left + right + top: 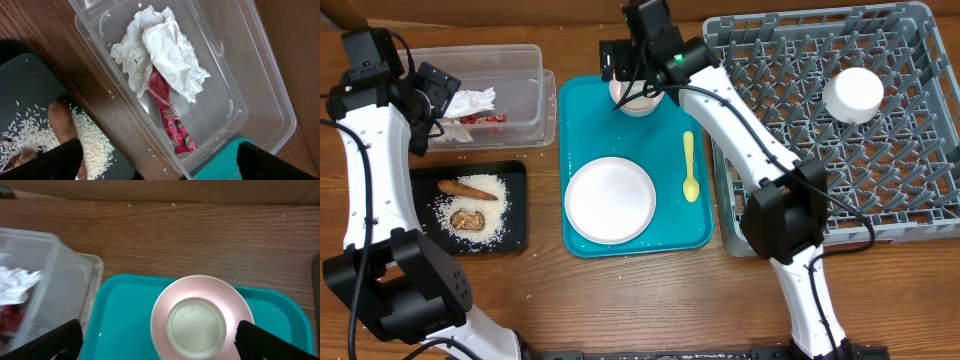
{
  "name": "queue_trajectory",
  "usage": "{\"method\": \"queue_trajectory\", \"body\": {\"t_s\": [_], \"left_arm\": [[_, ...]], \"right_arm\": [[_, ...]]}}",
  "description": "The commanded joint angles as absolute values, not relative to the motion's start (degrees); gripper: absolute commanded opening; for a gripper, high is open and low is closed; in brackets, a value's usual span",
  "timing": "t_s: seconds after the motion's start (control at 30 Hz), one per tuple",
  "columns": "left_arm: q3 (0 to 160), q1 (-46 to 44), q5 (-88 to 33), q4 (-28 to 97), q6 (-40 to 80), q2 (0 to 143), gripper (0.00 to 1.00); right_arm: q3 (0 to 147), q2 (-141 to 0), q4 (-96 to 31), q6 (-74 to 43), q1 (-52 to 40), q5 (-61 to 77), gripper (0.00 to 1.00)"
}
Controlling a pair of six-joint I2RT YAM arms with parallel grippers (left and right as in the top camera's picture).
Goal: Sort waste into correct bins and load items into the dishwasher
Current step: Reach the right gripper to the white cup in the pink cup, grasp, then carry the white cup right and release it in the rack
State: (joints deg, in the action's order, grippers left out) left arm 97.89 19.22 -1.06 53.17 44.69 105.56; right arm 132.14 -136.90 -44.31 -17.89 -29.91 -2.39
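Observation:
The small white cup inside the pink dish (636, 97) (196, 328) sits off-centre, so I should lower my right gripper onto it while moving slightly toward the grey rack.
The crumpled white napkin (160, 47) and red wrapper (172, 122) lie in the clear tub (250, 75). My left gripper (160, 162) hangs open and empty over the tub's near edge (428, 125). The carrot (467, 187), brown lump (468, 219) and rice (492, 205) sit in the black tray (515, 230). My right gripper (159, 332) is open, its fingers straddling the pale pink dish (202, 317) at the teal tray's far end (638, 100). A white plate (610, 199) and yellow spoon (689, 168) lie on that tray. A white bowl (853, 94) rests upside down in the grey rack (920, 200).
The teal tray (670, 235) lies between the two bins and the rack. A few rice grains are scattered on the wood (112, 97) between the black tray and the tub. Bare wooden table runs along the front edge.

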Motion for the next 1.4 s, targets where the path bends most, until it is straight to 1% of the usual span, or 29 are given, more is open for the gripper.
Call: {"method": "queue_trajectory", "body": {"t_s": [0.0, 0.33, 0.4, 0.47, 0.5, 0.57, 0.7, 0.73, 0.83, 0.9, 0.93, 0.97, 1.07, 1.2, 1.37], "left_arm": [[98.41, 19.03, -0.91, 53.12, 45.19, 105.65, 1.0], [98.41, 19.03, -0.89, 53.12, 45.19, 105.65, 1.0], [98.41, 19.03, -0.89, 53.12, 45.19, 105.65, 1.0], [98.41, 19.03, -0.89, 53.12, 45.19, 105.65, 1.0], [98.41, 19.03, -0.91, 53.12, 45.19, 105.65, 1.0], [98.41, 19.03, -0.91, 53.12, 45.19, 105.65, 1.0], [98.41, 19.03, -0.89, 53.12, 45.19, 105.65, 1.0], [98.41, 19.03, -0.91, 53.12, 45.19, 105.65, 1.0], [98.41, 19.03, -0.89, 53.12, 45.19, 105.65, 1.0], [98.41, 19.03, -0.91, 53.12, 45.19, 105.65, 1.0], [98.41, 19.03, -0.89, 53.12, 45.19, 105.65, 1.0], [98.41, 19.03, -0.91, 53.12, 45.19, 105.65, 1.0], [98.41, 19.03, -0.89, 53.12, 45.19, 105.65, 1.0], [98.41, 19.03, -0.91, 53.12, 45.19, 105.65, 1.0], [98.41, 19.03, -0.91, 53.12, 45.19, 105.65, 1.0]], "right_arm": [[132.38, -139.72, -41.89, -17.17, -28.73, -4.43, 1.0], [132.38, -145.36, -40.84, -17.85, -28.56, -4.19, 0.99], [132.38, -145.47, -40.97, -17.85, -28.82, -4.21, 0.95], [132.38, -145.47, -41.01, -17.85, -28.93, -4.21, 0.88], [132.38, -145.47, -41.36, -17.87, -28.93, -4.21, 0.85], [132.38, -145.82, -42.28, -17.87, -28.91, -4.23, 0.83], [132.38, -146.08, -42.89, -17.85, -28.93, -4.23, 0.83], [132.38, -146.08, -42.81, -17.89, -28.93, -4.21, 0.8], [132.38, -146.08, -42.98, -18.04, -28.93, -4.19, 0.71], [132.53, -145.88, -43.29, -18.04, -28.91, -4.14, 0.61], [132.62, -145.75, -43.38, -18.02, -28.91, -3.97, 0.6], [133.29, -145.12, -43.83, -18.06, -28.88, -3.75, 0.56], [134.96, -142.61, -44.45, -18.02, -28.29, -3.77, 0.56], [136.46, -135.22, -45.34, -18.04, -25.56, -3.77, 0.55], [136.59, -124.75, -48.45, -18.04, -18.83, -3.77, 0.55]]}}
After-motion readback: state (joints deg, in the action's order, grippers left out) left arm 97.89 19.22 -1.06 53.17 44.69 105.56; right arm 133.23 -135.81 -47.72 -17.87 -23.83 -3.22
